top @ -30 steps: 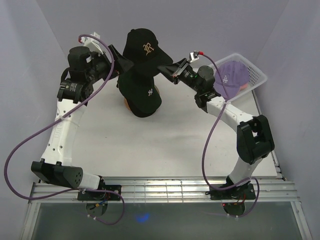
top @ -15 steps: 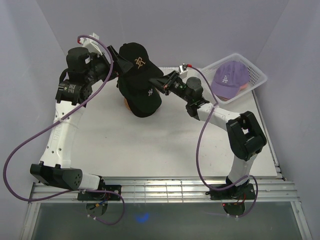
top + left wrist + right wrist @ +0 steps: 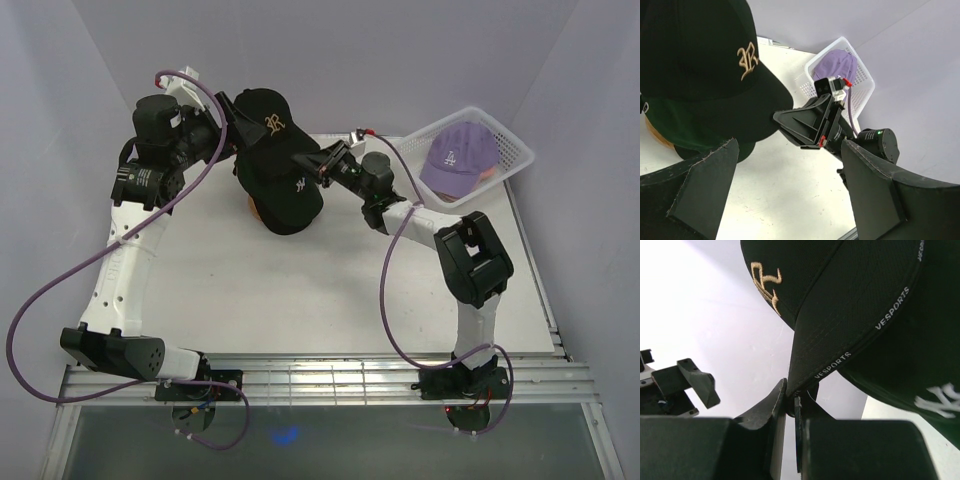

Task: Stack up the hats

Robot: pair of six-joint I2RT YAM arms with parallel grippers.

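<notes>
The right gripper draws the black cap's edge back and down over the dark green cap's uncovered brim (image 3: 291,215) next and releases, as that lies below and back from it.
A black cap with a gold logo (image 3: 270,125) sits over a dark green cap with a white logo (image 3: 285,190) on the wooden stand (image 3: 254,208). My right gripper (image 3: 318,163) is shut on the black cap's brim (image 3: 840,325), seen pinched between the fingers in the right wrist view. My left gripper (image 3: 228,125) is open just left of the black cap's crown (image 3: 695,55), its fingers (image 3: 700,190) wide apart with nothing between them. A lavender cap (image 3: 458,158) lies in the white mesh basket (image 3: 515,150). It also shows in the left wrist view (image 3: 837,65).
The basket stands at the back right of the white table (image 3: 330,290). Purple cables loop from both arms. Grey walls close in on the left, back and right.
My right gripper has moved left and down with the black cap, lowering it from above the stand onto the dark green cap. The left arm has barely moved.
</notes>
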